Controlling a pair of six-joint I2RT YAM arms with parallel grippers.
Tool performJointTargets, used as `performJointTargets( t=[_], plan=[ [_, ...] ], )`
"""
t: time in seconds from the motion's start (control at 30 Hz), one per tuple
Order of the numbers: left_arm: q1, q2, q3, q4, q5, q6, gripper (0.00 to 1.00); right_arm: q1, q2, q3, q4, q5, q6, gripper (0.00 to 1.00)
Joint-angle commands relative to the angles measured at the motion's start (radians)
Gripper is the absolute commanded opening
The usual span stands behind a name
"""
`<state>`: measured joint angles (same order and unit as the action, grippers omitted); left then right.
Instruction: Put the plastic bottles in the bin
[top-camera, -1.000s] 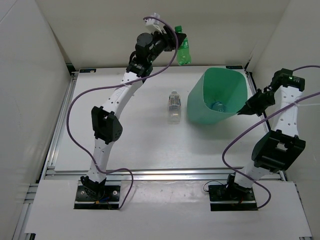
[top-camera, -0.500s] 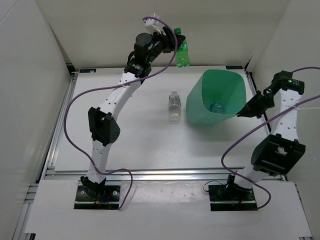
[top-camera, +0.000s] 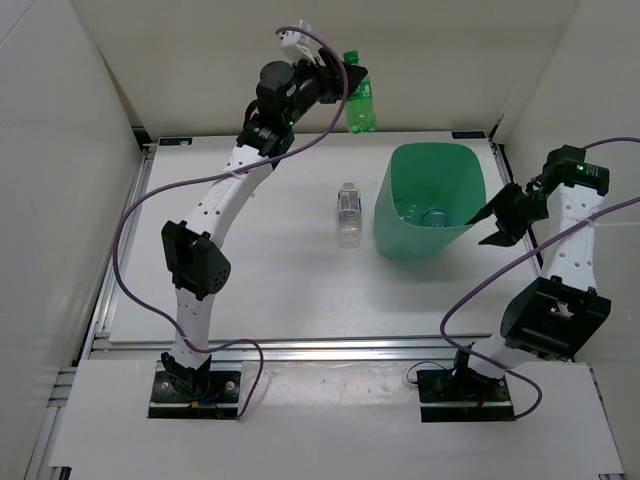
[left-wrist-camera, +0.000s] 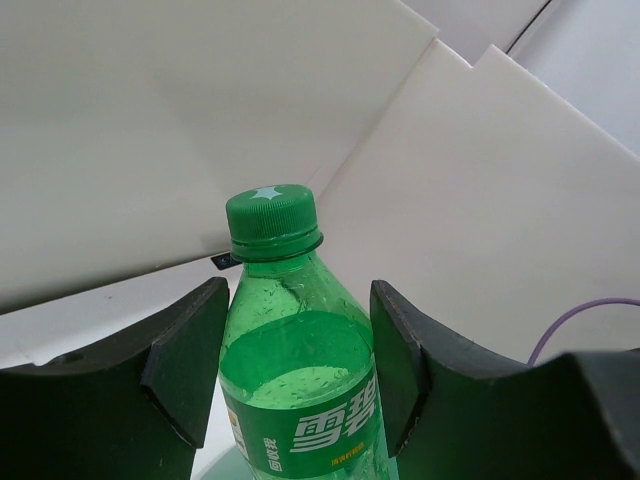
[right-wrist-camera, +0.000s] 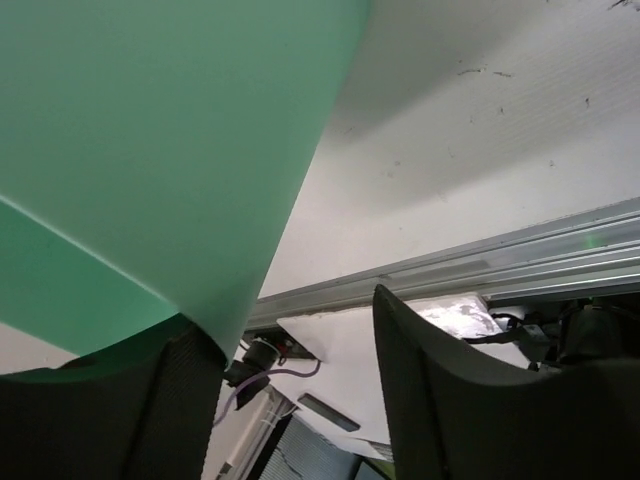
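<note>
The left gripper should move to its right in the top view and down to the bin's opening (top-camera: 434, 182), which is below it on that side, and release the green bottle.
My left gripper (top-camera: 350, 86) is raised at the back of the table, left of the bin, and is shut on the translucent green bottle (top-camera: 360, 106). In the left wrist view the green bottle (left-wrist-camera: 290, 370) stands upright between the jaws of the left gripper (left-wrist-camera: 297, 292), cap up. The mint-green bin (top-camera: 402, 232) stands right of centre with a clear bottle with blue (top-camera: 434, 214) inside. Another clear bottle (top-camera: 348, 213) lies on the table left of the bin. My right gripper (top-camera: 489, 225) is open at the bin's right rim. The bin wall (right-wrist-camera: 150, 150) lies against the left finger of the right gripper (right-wrist-camera: 295, 318).
White walls enclose the table on three sides. An aluminium rail (top-camera: 330, 348) runs along the near edge, with both arm bases in front of it. Purple cables (top-camera: 130, 230) loop beside each arm.
The right gripper has opened at the bin's rim, and the bin has shifted slightly left. The left arm has carried the green bottle a little up and to the left.
</note>
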<state>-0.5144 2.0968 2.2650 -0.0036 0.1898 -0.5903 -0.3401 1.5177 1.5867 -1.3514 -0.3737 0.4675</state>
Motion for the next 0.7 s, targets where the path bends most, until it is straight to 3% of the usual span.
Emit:
performJointTargets(
  t=[0.0, 0.2, 0.27, 0.3, 0.67],
  plan=[
    [0.01, -0.087, -0.01, -0.004, 0.042, 0.0, 0.11, -0.002, -0.025, 0.001, -0.104, 0.015, 0.003, 0.63],
    [0.001, -0.066, 0.036, -0.004, 0.083, -0.02, 0.11, 0.046, -0.005, 0.145, -0.104, 0.016, 0.003, 0.89],
    [-0.012, -0.057, 0.036, -0.004, 0.083, -0.02, 0.11, 0.055, 0.004, 0.176, -0.104, 0.016, 0.003, 0.92],
    [-0.024, -0.057, 0.051, -0.004, 0.083, -0.02, 0.11, 0.055, 0.004, 0.197, -0.104, 0.003, 0.003, 1.0],
    [-0.134, 0.022, 0.156, -0.004, 0.114, -0.011, 0.11, 0.046, -0.086, 0.409, 0.037, -0.214, 0.026, 1.0]
  ],
)
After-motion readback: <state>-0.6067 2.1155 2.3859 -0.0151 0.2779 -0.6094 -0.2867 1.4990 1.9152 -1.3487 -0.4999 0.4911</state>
